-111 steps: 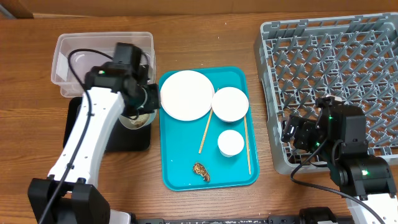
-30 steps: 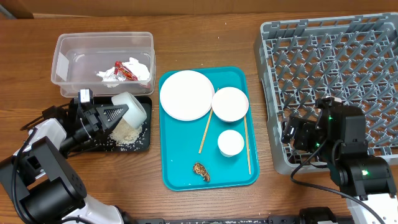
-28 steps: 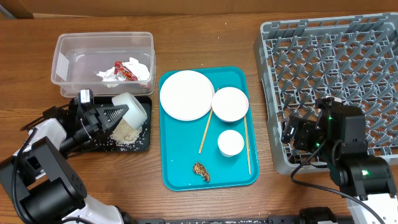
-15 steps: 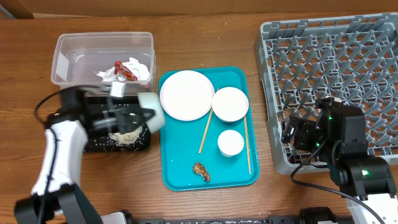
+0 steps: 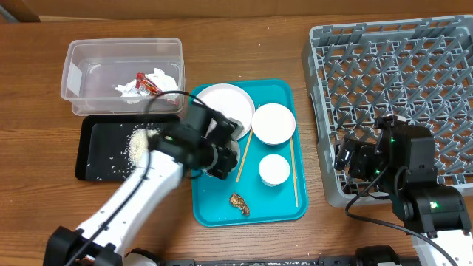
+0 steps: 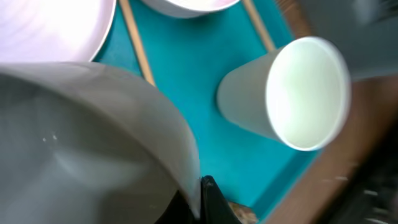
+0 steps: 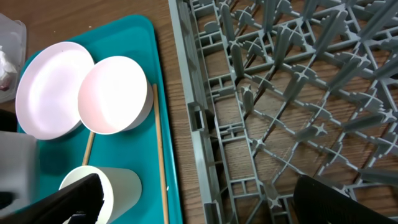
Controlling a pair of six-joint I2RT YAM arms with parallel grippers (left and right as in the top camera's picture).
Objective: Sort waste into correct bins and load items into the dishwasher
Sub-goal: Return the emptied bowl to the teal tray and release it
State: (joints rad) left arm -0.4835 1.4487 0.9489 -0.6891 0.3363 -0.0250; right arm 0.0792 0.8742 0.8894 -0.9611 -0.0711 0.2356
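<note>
Next, my left gripper lowers the white bowl onto the teal tray between the plate and the brown scrap (image 5: 239, 201) and releases the bowl's rim, since open tray bottom shows there.
My left gripper (image 5: 222, 151) hangs over the teal tray, shut on the rim of a white bowl (image 6: 93, 143); the wrist hides that bowl from overhead. On the tray lie the white plate (image 5: 229, 103), a second white bowl (image 5: 274, 123), the small cup (image 5: 274, 170), two chopsticks (image 5: 244, 157) and the brown scrap (image 5: 239, 201). Loose rice (image 5: 140, 144) lies in the black tray (image 5: 96, 159). The napkin (image 5: 161, 80) and red wrapper (image 5: 145, 81) lie in the clear tub (image 5: 81, 59). My right gripper (image 5: 355, 159) is open and empty at the front left corner of the grey dish rack (image 5: 399, 74).
The teal tray (image 5: 214, 214) sits between the bins and the rack. The left wrist view shows the cup (image 6: 292, 93) close to the held bowl. The right wrist view shows the rack wall (image 7: 205, 118) beside a chopstick (image 7: 158, 143).
My left arm has swung right from the black tray to over the teal tray, still carrying the bowl. The rice has been tipped from the bowl into the black tray. The right arm has not moved.
</note>
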